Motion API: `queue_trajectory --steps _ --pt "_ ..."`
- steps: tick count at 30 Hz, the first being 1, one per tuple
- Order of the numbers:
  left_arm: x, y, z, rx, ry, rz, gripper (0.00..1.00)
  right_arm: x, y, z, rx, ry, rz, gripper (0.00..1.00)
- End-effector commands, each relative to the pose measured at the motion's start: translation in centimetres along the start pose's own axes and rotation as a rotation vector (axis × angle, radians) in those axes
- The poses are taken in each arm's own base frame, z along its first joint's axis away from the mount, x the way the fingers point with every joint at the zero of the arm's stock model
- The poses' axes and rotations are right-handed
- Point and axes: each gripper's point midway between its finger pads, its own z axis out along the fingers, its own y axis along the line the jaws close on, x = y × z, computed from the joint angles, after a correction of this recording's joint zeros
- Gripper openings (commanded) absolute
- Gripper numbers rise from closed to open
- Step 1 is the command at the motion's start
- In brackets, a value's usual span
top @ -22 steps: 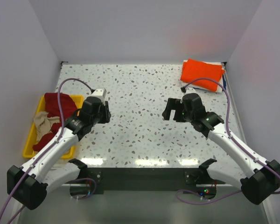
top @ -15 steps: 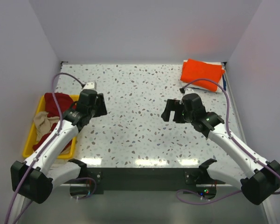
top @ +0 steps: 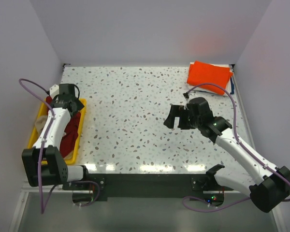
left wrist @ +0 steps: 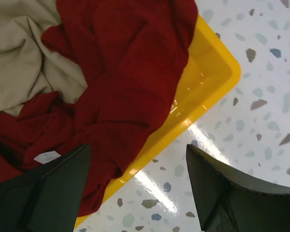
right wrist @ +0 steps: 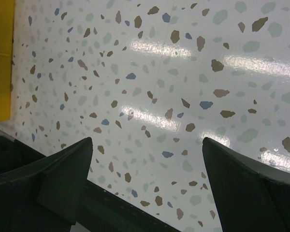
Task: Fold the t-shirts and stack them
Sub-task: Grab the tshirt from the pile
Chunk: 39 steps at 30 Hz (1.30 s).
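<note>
My open fingers have the dark red t-shirt's edge (top: 76, 124) (left wrist: 123, 158) showing between them beside the tray's rim, so I will lower my left gripper onto that edge of the t-shirt and close it.
A dark red t-shirt (left wrist: 121, 63) with a small white label (left wrist: 47, 156) lies crumpled in the yellow tray (left wrist: 208, 82), over a beige t-shirt (left wrist: 19, 72). Both show in the top view, the red one (top: 70, 128) beside the beige one (top: 40, 124). A folded bright orange t-shirt (top: 209, 75) lies at the table's far right corner. My left gripper (top: 64, 102) is open and empty, above the tray's far right edge; in its wrist view (left wrist: 139, 169) it straddles the tray rim. My right gripper (top: 176, 117) is open and empty above bare table.
The yellow tray (top: 78, 145) stands at the table's left edge by the wall. Something white (top: 226, 92) lies under the orange t-shirt. A purple cable (top: 24, 84) loops near the left wall. The table's front edge (right wrist: 111, 198) shows below my right gripper.
My left arm has swung left from just right of the tray to over the tray's far end. My right gripper has moved slightly left.
</note>
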Motion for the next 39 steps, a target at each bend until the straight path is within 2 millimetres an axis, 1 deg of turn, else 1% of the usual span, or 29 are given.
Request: queue_trajectory --steps 1,2,4,5,8,9,11,12,13,14,16,17,18,19,20,21,22,23,25,26,28,29,31,32,34,35,37,38,39 --pt "-1.6 1.1 1.6 -0.116 -0.021 -0.084 0.84 -0.1 1.1 -0.2 -0.056 0.001 0.006 0.99" --pt "-1.4 1.0 2.1 -0.118 -0.012 -0.081 0.84 0.0 1.2 -0.2 -0.062 0.004 0.006 0.99" --pt "-1.1 0.2 3.9 -0.110 0.009 -0.070 0.82 0.0 1.3 -0.3 -0.068 0.003 0.007 0.99" --pt "-0.8 -0.2 5.0 -0.123 0.038 -0.054 0.78 0.0 1.3 -0.4 -0.072 0.003 0.009 0.99" --pt "0.0 -0.3 6.4 -0.158 0.084 -0.032 0.72 0.0 1.3 -0.4 -0.069 0.002 0.008 0.99" --pt "0.6 -0.2 7.1 -0.170 0.101 -0.027 0.63 0.0 1.3 -0.5 -0.069 -0.002 0.008 0.99" --pt "1.1 0.0 7.5 -0.182 0.118 -0.036 0.54 -0.2 1.3 -0.5 -0.070 -0.007 0.008 0.99" --pt "1.4 0.0 7.7 -0.183 0.127 -0.035 0.46 -0.2 1.3 -0.6 -0.068 -0.008 0.007 0.99" --pt "1.5 0.0 7.7 -0.182 0.131 -0.037 0.41 -0.2 1.2 -0.6 -0.064 -0.010 0.007 0.99" --pt "1.5 0.0 7.6 -0.180 0.129 -0.037 0.30 -0.2 1.2 -0.6 -0.066 -0.011 0.004 0.99" --pt "0.7 -0.1 7.0 -0.167 0.110 -0.046 0.21 -0.2 1.3 -0.6 -0.070 -0.012 0.005 0.99" --pt "0.3 -0.1 6.7 -0.164 0.105 -0.045 0.09 -0.2 1.3 -0.6 -0.069 -0.011 0.006 0.99" --pt "-0.9 -0.4 5.8 -0.144 0.076 -0.058 0.03 -0.2 1.3 -0.5 -0.071 -0.010 0.005 0.99" --pt "-1.6 -0.5 5.3 -0.136 0.061 -0.064 0.00 -0.1 1.3 -0.5 -0.070 -0.005 0.007 0.99" --pt "-2.1 -0.4 4.6 -0.130 0.051 -0.062 0.00 -0.2 1.3 -0.5 -0.072 -0.005 0.006 0.99" --pt "-3.8 -0.6 3.2 -0.106 0.008 -0.078 0.00 -0.1 1.4 -0.4 -0.074 -0.003 0.008 0.99" --pt "-4.6 -0.6 2.4 -0.097 -0.014 -0.081 0.00 0.0 1.4 -0.4 -0.076 0.002 0.007 0.99" --pt "-6.2 -0.6 0.6 -0.070 -0.056 -0.099 0.00 0.1 1.4 -0.3 -0.075 0.007 0.009 0.99" --pt "-7.9 -0.6 -1.2 -0.044 -0.108 -0.114 0.00 0.2 1.5 -0.1 -0.080 0.016 0.012 0.99" --pt "-9.3 -0.5 -3.0 -0.017 -0.154 -0.129 0.00 0.2 1.5 -0.1 -0.083 0.019 0.013 0.99" --pt "-10.7 -0.4 -4.9 0.013 -0.200 -0.142 0.00 0.3 1.6 0.1 -0.087 0.027 0.015 0.99" --pt "-12.0 -0.4 -6.6 0.052 -0.244 -0.163 0.00 0.4 1.7 0.2 -0.090 0.029 0.014 0.99" --pt "-13.3 -0.7 -8.6 0.105 -0.285 -0.174 0.00 0.5 1.7 0.4 -0.093 0.040 0.017 0.99" --pt "-14.8 -0.9 -10.6 0.150 -0.337 -0.194 0.00 0.4 1.8 0.4 -0.097 0.040 0.017 0.99" --pt "-16.3 -1.7 -12.8 0.228 -0.383 -0.192 0.00 0.6 2.0 0.4 -0.110 0.050 0.015 0.99" --pt "-18.2 -2.0 -15.2 0.283 -0.445 -0.214 0.00 0.5 2.2 0.5 -0.118 0.049 0.012 0.99" --pt "-19.8 -3.1 -17.7 0.378 -0.492 -0.203 0.00 0.6 2.3 0.5 -0.129 0.051 0.008 0.99" --pt "-21.7 -3.6 -20.3 0.441 -0.550 -0.220 0.00 0.5 2.4 0.4 -0.130 0.046 0.006 0.99" --pt "-22.3 -4.4 -21.8 0.505 -0.565 -0.211 0.00 0.4 2.4 0.4 -0.131 0.043 0.006 0.99"
